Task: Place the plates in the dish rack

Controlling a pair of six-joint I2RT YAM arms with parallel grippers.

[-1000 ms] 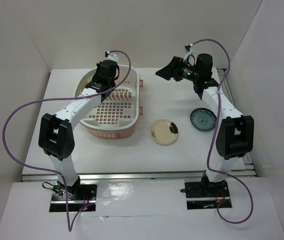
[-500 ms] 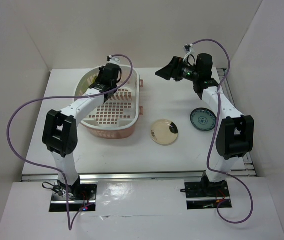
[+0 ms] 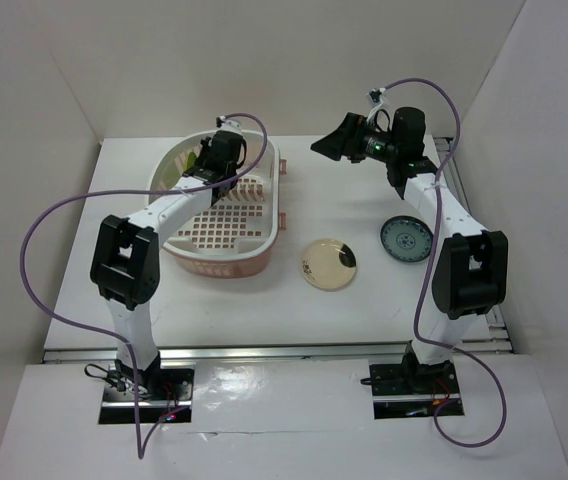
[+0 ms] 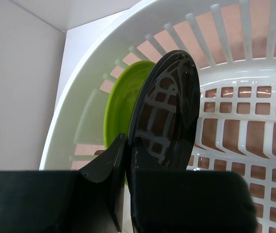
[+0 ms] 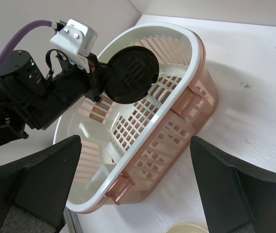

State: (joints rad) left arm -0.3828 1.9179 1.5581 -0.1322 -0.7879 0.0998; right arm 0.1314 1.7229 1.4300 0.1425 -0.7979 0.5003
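The left gripper brings the upright black plate down into the rack's gap below it next, between the lime green plate and the dividers, and releases the plate's rim.
My left gripper [image 3: 209, 165] [image 4: 127, 145] is shut on the rim of the glossy black plate [image 4: 167, 111]. It holds the plate upright over the far left end of the dish rack [image 3: 264, 235]. The plate also shows in the right wrist view [image 5: 130, 75], above the rack's white rim [image 5: 177, 104]. The lime green plate [image 4: 118, 107] stands on edge just behind it, against the rack's end wall. The cream plate with a dark spot [image 3: 329, 263] and the teal plate [image 3: 406, 239] lie flat on the table. My right gripper [image 3: 332, 143] [image 5: 135, 170] is open and empty, raised to the right of the rack.
White walls close in the table on the left, back and right. The rack's salmon side handle [image 3: 285, 218] juts toward the cream plate. A row of upright dividers [image 3: 247, 187] stands inside the rack, beside my left wrist.
My left gripper has moved lower toward the rack with the black plate in it. The right arm has not moved.
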